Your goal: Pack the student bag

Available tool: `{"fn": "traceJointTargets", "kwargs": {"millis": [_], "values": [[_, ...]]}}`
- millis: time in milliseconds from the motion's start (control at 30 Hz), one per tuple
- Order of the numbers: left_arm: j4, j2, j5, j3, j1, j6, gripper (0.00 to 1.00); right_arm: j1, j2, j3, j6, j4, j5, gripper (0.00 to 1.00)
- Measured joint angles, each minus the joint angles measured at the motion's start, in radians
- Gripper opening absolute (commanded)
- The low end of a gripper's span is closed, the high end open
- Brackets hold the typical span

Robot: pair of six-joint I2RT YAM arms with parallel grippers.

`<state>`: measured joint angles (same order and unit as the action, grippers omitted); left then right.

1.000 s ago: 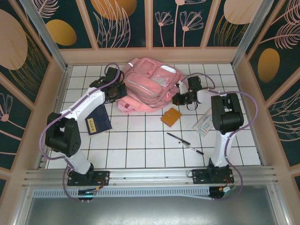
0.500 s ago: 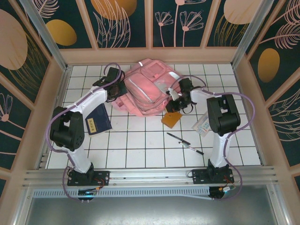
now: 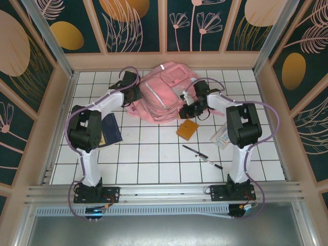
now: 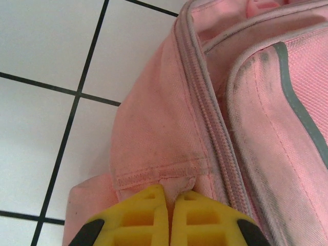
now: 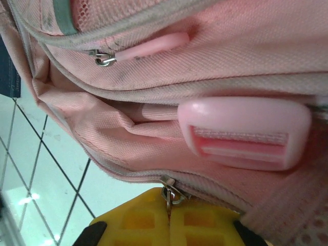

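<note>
The bag's tab is held in my left gripper, so I will pull my right gripper along the bag's near zipper edge (image 5: 95, 159) toward my left gripper and let go of the metal pull (image 5: 168, 195).
The student bag (image 3: 163, 88), a big soft pink backpack with grey-white strips, lies at the back middle of the tiled table. At the bag's left side my left gripper (image 3: 134, 93) grips it. In the left wrist view its yellow fingers (image 4: 148, 215) are shut on a small fabric tab at the bag's seam (image 4: 177, 184), beside a zipper line. My right gripper (image 3: 185, 104) is at the bag's right side. Its yellow fingers (image 5: 146, 218) are shut on a metal zipper pull (image 5: 168, 195), under a pink plastic buckle (image 5: 246, 133).
A dark blue booklet (image 3: 109, 130) lies by the left arm. An orange card holder (image 3: 187, 128), two pens (image 3: 195, 151) (image 3: 211, 163) and a white packet (image 3: 223, 136) lie front right of the bag. Wooden walls close in the table.
Both grippers have moved closer to each other, keeping their hold. The bag has bunched up between them.
</note>
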<state>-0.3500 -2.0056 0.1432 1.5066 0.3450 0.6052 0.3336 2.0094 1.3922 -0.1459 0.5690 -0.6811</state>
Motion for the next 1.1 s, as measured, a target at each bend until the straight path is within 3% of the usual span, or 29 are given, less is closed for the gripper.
{"fn": "traceJointTargets", "kwargs": {"millis": [467,800,1100], "values": [[0.066,0.023,-0.016,-0.063,-0.003,0.0,0.0,0.127,0.071,0.014,0.157,0.019,-0.024,0.04],[0.219,0.098,-0.073,-0.24,-0.024,0.081,0.0,0.206,0.072,0.007,0.514,-0.187,-0.106,0.08],[0.317,0.14,-0.062,-0.346,-0.029,0.141,0.0,0.276,0.08,-0.002,0.753,-0.341,-0.042,0.18]]}}
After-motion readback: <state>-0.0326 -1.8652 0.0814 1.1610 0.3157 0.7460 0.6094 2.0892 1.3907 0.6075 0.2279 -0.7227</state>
